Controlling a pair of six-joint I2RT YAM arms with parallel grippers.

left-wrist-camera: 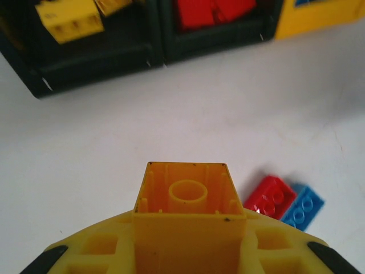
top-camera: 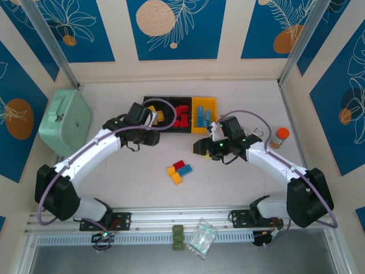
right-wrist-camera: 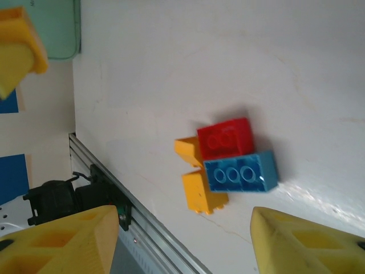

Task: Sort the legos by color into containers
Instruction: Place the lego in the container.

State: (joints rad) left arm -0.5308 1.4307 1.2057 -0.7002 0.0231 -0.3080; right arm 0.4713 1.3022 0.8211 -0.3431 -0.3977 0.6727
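The left gripper moves outward over the black bin with yellow legos next and releases the yellow brick there, since that bin lies outward of my fingers.
Three joined containers stand at the back: a left black bin [top-camera: 153, 103] with yellow legos [left-wrist-camera: 69, 21], a middle black bin [top-camera: 181, 129] with red ones [left-wrist-camera: 212, 10], and a yellow-orange bin [top-camera: 197, 103] with blue ones. My left gripper [top-camera: 151, 118] hovers by the left bin's near side, shut on a yellow brick [left-wrist-camera: 188, 212] whose hollow underside faces the camera. Mid-table lie a red brick [right-wrist-camera: 226, 138], a blue brick [right-wrist-camera: 241, 171] and two yellow bricks [right-wrist-camera: 203, 192] in a loose cluster [top-camera: 179, 171]. My right gripper [top-camera: 203, 146] hangs open above them, its fingers [right-wrist-camera: 63, 240] holding nothing.
A mint-green case [top-camera: 65, 121] sits at the left wall. An orange-capped bottle [top-camera: 279, 137] stands at the right. Olive-green blocks [top-camera: 178, 237] and a clear bag [top-camera: 202, 238] lie on the metal rail [top-camera: 188, 217] at the near edge.
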